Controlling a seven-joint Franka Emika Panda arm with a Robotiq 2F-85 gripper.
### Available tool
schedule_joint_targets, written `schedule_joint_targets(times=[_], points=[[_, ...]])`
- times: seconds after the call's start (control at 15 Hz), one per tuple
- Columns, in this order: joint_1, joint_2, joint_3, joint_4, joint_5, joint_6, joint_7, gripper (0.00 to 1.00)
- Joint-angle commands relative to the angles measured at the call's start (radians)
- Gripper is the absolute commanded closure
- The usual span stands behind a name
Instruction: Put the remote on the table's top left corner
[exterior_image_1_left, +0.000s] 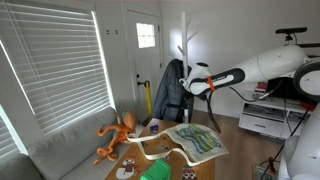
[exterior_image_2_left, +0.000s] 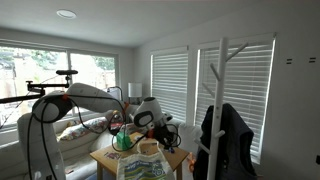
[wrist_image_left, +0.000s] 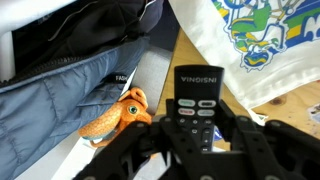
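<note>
My gripper still hovers high above the table, so it moves outward and down toward the bare wood (wrist_image_left: 188, 57) beside the white cloth to release the remote (wrist_image_left: 195, 110) next.
A black remote (wrist_image_left: 195, 110) with coloured buttons sits between the fingers of my gripper (wrist_image_left: 196, 128), which is shut on it in the wrist view. Below it shows the brown wooden table (wrist_image_left: 272, 108). In both exterior views my gripper (exterior_image_1_left: 192, 84) (exterior_image_2_left: 160, 128) hovers well above the low table (exterior_image_1_left: 205, 168) (exterior_image_2_left: 176, 158); the remote is too small to make out there.
A white printed cloth (wrist_image_left: 255, 40) (exterior_image_1_left: 195, 140) covers part of the table. An orange plush octopus (wrist_image_left: 115, 115) (exterior_image_1_left: 115, 135) lies on the grey sofa (exterior_image_1_left: 70, 150). A dark jacket (exterior_image_1_left: 172, 85) hangs on a white coat stand (exterior_image_1_left: 186, 50). A green item (exterior_image_1_left: 155, 172) lies on the table.
</note>
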Motion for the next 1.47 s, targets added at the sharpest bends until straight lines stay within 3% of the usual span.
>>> schedule_joint_targets(times=[0.0, 0.13, 0.33, 0.53, 0.8, 1.4], points=[[-0.014, 0.121, 0.021, 0.14, -0.082, -0.054, -0.006, 0.83], [-0.019, 0.204, 0.029, 0.23, -0.119, -0.086, 0.004, 0.83], [-0.022, 0.324, 0.059, 0.371, -0.084, -0.142, -0.058, 0.83], [-0.041, 0.405, 0.111, 0.451, -0.045, -0.123, -0.121, 0.83], [-0.076, 0.486, 0.16, 0.512, -0.005, -0.124, -0.143, 0.83], [-0.101, 0.594, 0.172, 0.589, -0.051, -0.124, -0.094, 0.83]])
